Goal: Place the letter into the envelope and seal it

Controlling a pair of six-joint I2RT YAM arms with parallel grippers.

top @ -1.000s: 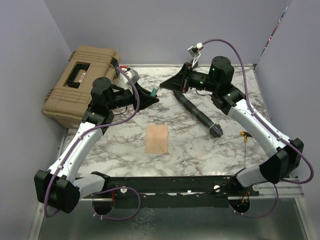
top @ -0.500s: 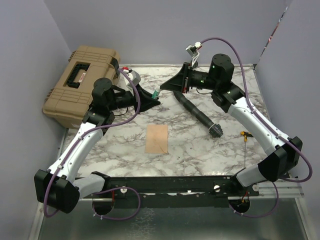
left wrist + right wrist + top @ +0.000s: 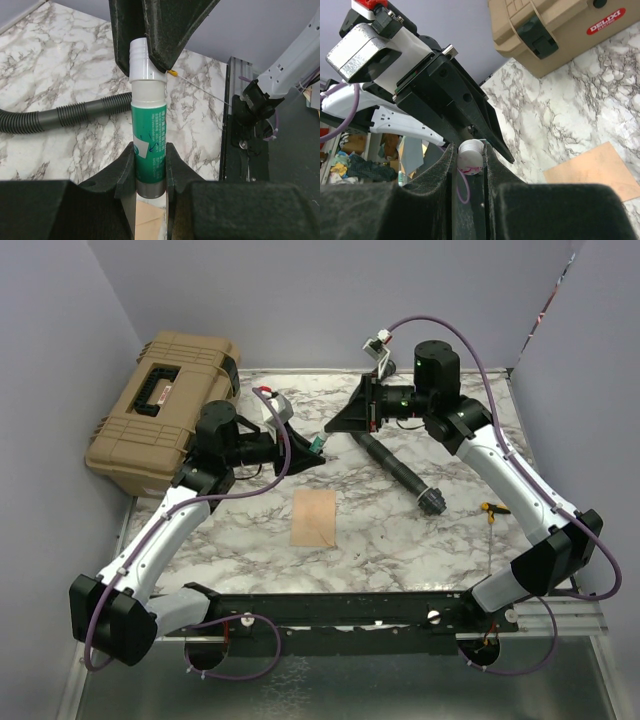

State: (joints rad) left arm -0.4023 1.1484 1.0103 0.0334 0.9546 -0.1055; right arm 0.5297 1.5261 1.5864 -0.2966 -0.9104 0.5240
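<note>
Next, my left gripper goes down toward the hose and releases the glue stick [image 3: 149, 145], as bare marble lies below that gripper, to its right in the top view.
A green glue stick [image 3: 149, 145] with a white cap [image 3: 145, 62] is held in my left gripper [image 3: 150, 152], which is shut on its lower body. From the other end, my right gripper [image 3: 469, 150] is shut on the white cap [image 3: 470, 156]. In the top view the two grippers meet tip to tip above the back middle of the table, left gripper [image 3: 314, 448] and right gripper [image 3: 332, 427]. The brown envelope [image 3: 313, 518] lies flat on the marble nearer the arms, below and in front of both grippers. A corner of the envelope [image 3: 600, 170] shows in the right wrist view. The letter is hidden.
A tan tool case [image 3: 160, 410] sits at the back left, partly off the marble. A black corrugated hose [image 3: 400, 468] lies diagonally at the right of centre. A small yellow-handled tool [image 3: 490, 508] rests near the right edge. The black rail [image 3: 330, 605] runs along the front.
My left gripper has carried the glue stick rightward and forward. The right gripper has moved slightly along with it, and the cap still sits between the right jaws.
</note>
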